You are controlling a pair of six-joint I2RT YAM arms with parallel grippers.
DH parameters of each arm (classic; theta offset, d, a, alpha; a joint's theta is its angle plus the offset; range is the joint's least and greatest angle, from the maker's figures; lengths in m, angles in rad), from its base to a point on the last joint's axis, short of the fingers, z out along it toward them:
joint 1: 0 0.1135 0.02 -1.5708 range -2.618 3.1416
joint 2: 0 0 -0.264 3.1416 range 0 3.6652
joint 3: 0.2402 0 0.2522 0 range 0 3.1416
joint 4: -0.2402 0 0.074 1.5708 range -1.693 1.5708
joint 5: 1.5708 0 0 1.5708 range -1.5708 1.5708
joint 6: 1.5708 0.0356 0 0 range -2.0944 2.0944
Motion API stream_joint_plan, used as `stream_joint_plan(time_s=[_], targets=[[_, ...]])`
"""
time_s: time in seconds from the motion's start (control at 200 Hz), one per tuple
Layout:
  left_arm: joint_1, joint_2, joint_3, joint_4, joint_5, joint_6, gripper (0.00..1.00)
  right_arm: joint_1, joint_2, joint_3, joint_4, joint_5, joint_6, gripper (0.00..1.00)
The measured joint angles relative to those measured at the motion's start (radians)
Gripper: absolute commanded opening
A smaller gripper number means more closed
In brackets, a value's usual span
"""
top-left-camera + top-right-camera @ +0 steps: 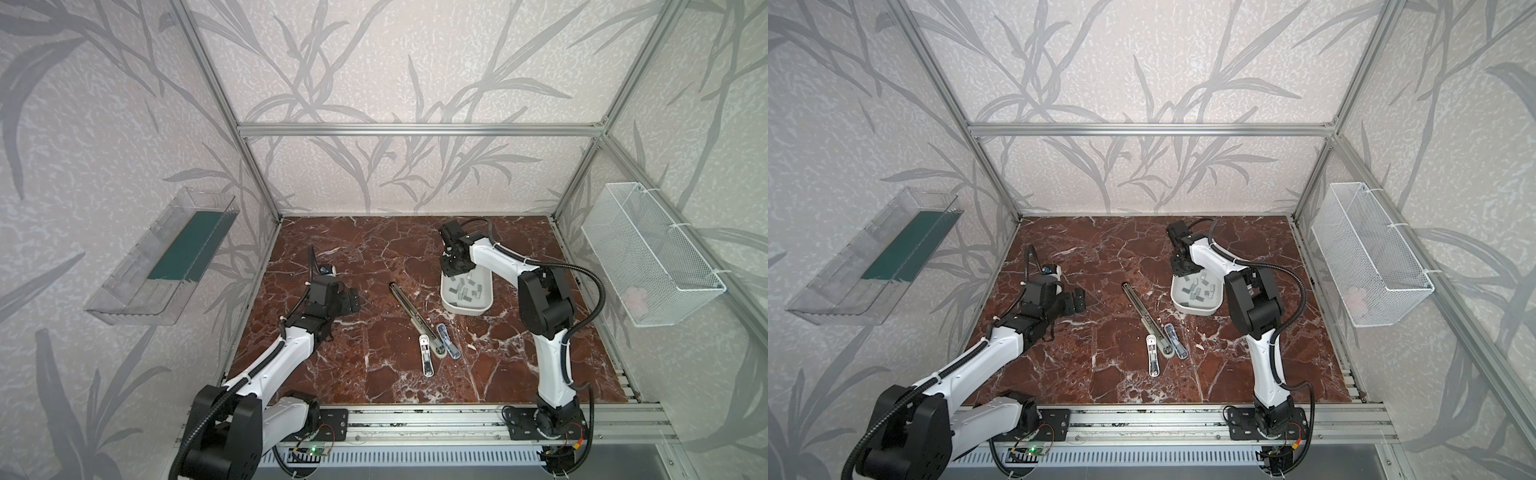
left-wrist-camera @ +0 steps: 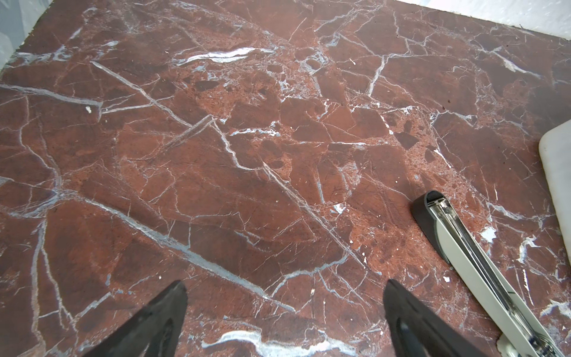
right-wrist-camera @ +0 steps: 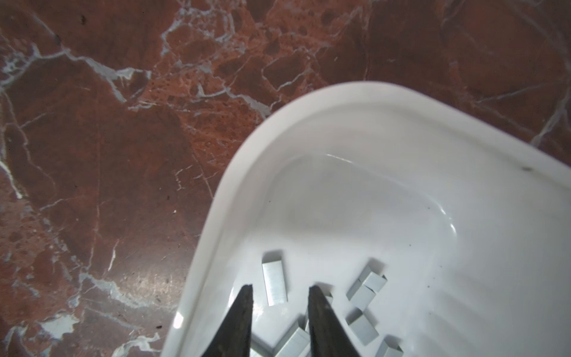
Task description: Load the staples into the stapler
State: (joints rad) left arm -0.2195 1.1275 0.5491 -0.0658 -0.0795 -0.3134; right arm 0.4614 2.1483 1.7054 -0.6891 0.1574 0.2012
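The lone strip of staples just past my right gripper's fingers is clear of the other strips, so the gripper should next go down onto it and close across its long sides.
A long stapler lies swung open in the middle of the marble table, its metal rail bare. Several grey staples lie loose in a white dish to its right. My right gripper hangs over the dish's far end, its jaws narrowly open. One staple strip lies flat on the dish floor between and just past the tips, touching neither. More strips lie beside the fingers. My left gripper is wide open over bare marble, left of the stapler, holding nothing.
A small white stapler and a blue see-through one lie by the long stapler's near end. A wire basket hangs on the right wall, a clear plastic bin on the left wall.
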Motion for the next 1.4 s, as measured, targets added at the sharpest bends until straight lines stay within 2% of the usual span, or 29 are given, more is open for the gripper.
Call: stream_joint_plan(time_s=[0.44, 0.65, 1.03, 1.26, 1.4], targets=[[0.000, 0.000, 0.000, 0.000, 0.003, 0.000, 0.99, -0.001, 0.077, 0.026, -0.003, 0.004, -0.041, 0.30], [0.000, 0.000, 0.000, 0.000, 0.003, 0.000, 0.99, -0.001, 0.098, 0.045, -0.003, 0.003, -0.043, 0.23], [0.000, 0.000, 0.000, 0.000, 0.004, 0.000, 0.99, -0.001, 0.101, 0.048, -0.001, -0.002, -0.037, 0.22], [0.001, 0.000, 0.000, 0.001, 0.005, 0.000, 0.99, -0.001, 0.101, 0.048, 0.003, -0.029, -0.018, 0.13], [0.001, 0.000, 0.000, 0.007, 0.010, -0.001, 0.99, -0.001, 0.101, 0.047, 0.004, -0.036, -0.003, 0.12]])
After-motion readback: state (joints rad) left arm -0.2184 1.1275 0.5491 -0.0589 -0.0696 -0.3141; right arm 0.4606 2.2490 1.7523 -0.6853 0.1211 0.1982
